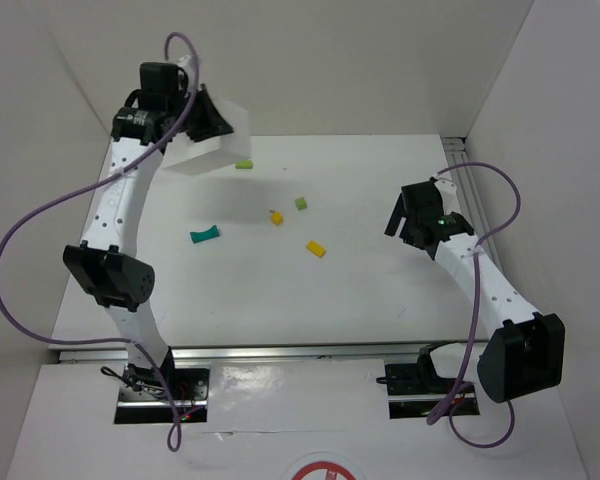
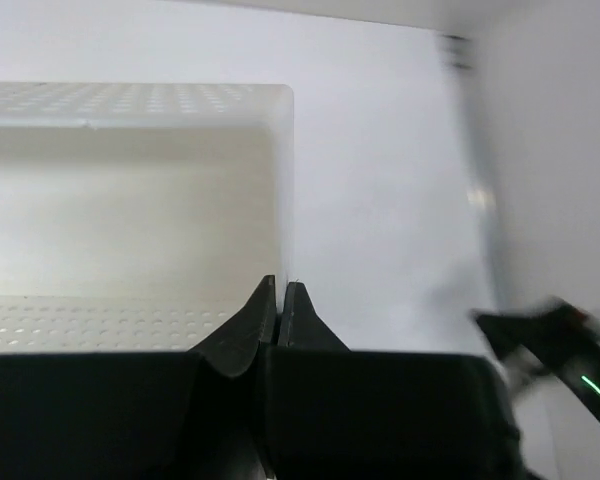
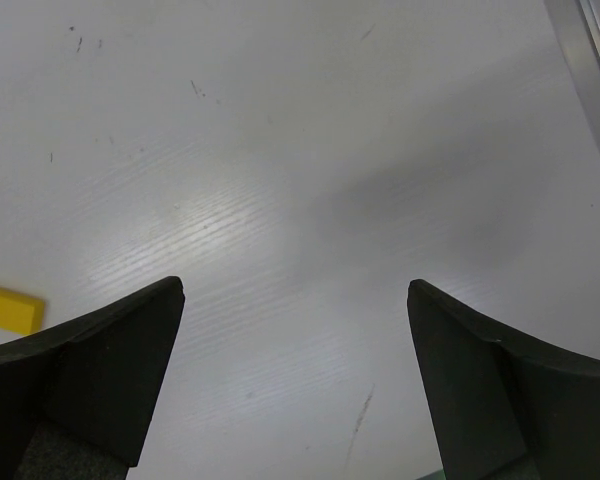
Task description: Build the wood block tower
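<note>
Bare tabletop past the teal arch lies below to the left in the top view, so my left gripper should next lower that way and release the tray (image 1: 212, 150).
The blocks lie loose and apart on the white table. A teal arch piece (image 1: 205, 235) lies left of centre. A small yellow block (image 1: 276, 217) and a green block (image 1: 301, 203) lie near the middle, and a longer yellow block (image 1: 315, 248) lies nearer me. A light green block (image 1: 244, 164) lies by the tray. My left gripper (image 1: 212, 122) is shut on the wall of the white tray (image 1: 212, 150), held tilted above the back left; its fingers (image 2: 270, 300) pinch the tray rim (image 2: 285, 180). My right gripper (image 1: 395, 222) is open and empty, low over bare table at the right.
White walls enclose the table at the back and both sides. A metal rail (image 1: 458, 160) runs along the right edge. In the right wrist view a yellow block (image 3: 8, 307) shows at the left edge, outside my open right gripper (image 3: 295, 290).
</note>
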Robot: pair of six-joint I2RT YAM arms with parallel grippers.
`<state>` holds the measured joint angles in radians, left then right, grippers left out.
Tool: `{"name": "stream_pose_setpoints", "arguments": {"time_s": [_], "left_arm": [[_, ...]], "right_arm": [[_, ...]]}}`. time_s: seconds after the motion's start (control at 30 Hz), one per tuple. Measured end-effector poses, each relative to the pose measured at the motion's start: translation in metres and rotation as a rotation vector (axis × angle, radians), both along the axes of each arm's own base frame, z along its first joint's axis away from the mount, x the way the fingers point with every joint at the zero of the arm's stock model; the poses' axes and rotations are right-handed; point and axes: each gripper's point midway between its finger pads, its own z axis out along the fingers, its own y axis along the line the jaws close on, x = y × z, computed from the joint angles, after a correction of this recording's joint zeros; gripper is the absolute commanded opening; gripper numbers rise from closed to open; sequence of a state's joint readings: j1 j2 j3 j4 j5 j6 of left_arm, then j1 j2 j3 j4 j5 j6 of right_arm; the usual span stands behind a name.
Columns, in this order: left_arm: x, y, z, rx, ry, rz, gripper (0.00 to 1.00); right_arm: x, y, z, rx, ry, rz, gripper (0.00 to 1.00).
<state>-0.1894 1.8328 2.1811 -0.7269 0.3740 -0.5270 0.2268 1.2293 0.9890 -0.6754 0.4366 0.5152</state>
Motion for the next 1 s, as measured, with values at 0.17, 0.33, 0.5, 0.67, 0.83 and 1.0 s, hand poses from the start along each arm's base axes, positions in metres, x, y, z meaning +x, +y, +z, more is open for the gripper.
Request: {"name": "stream_pose_setpoints", "arguments": {"time_s": [0.17, 0.33, 0.5, 0.67, 0.83, 1.0], "left_arm": [[0.024, 0.146, -0.089, 0.194, 0.262, 0.464, 0.0], [0.03, 0.232, -0.145, 0.257, 0.428, 0.771, 0.0], [0.051, 0.257, -0.187, 0.213, 0.503, 0.915, 0.0], [0.079, 0.27, -0.221, 0.184, 0.529, 1.013, 0.0], [0.099, 0.283, -0.242, 0.162, 0.519, 1.063, 0.62], [0.119, 0.303, -0.242, 0.093, 0.471, 1.063, 1.0]], "right_arm": [[0.001, 0.005, -0.001, 0.018, -0.002, 0.015, 1.0], [0.002, 0.009, -0.005, 0.03, 0.012, 0.027, 1.0], [0.0, 0.012, -0.01, 0.035, 0.024, 0.032, 1.0], [-0.002, 0.015, -0.015, 0.042, 0.036, 0.035, 1.0], [-0.004, 0.016, -0.02, 0.045, 0.052, 0.039, 1.0], [-0.005, 0.019, -0.029, 0.038, 0.084, 0.048, 1.0]]}}
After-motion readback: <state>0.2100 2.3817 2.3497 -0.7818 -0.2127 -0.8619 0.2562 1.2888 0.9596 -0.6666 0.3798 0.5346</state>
